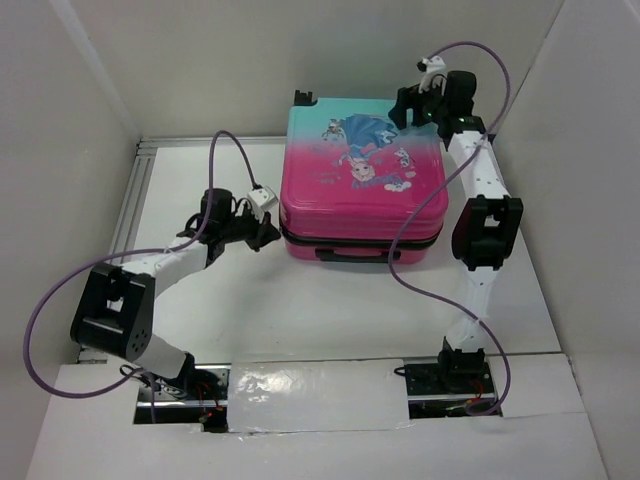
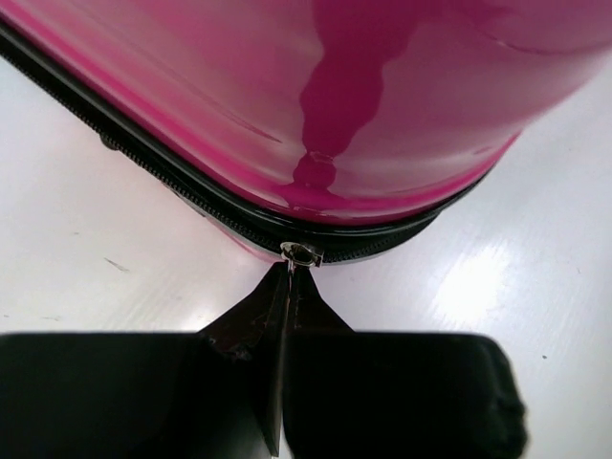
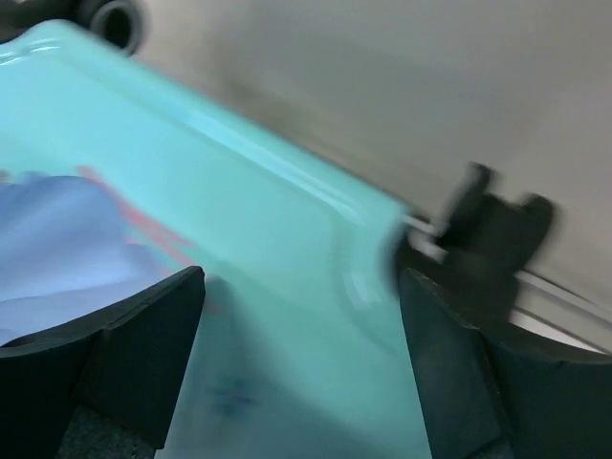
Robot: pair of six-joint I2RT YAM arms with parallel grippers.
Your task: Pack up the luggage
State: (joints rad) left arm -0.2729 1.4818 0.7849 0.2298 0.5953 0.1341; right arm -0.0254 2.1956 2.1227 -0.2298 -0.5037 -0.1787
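Observation:
I need to pull the metal zipper pull [image 2: 302, 254] outward around the luggage's near corner with my left gripper and let go of it on the luggage's long side, because the black zipper line goes on there.
The luggage [image 1: 362, 175] lies flat and closed at the table's back middle, its shell fading from teal to magenta with cartoon figures. My left gripper [image 1: 270, 234] is at its front left corner. In the left wrist view the fingers [image 2: 263, 311] are shut on the metal zipper pull [image 2: 302, 254] of the black zipper line. My right gripper [image 1: 408, 108] is open over the far right teal corner of the shell [image 3: 287, 277], fingers spread wide and holding nothing. A black wheel [image 3: 120, 19] shows at the far edge.
White walls close in the table on the left, back and right. The luggage's black handle [image 1: 352, 255] faces the front. Purple cables loop from both arms. The white table [image 1: 300, 310] lies bare in front of the luggage.

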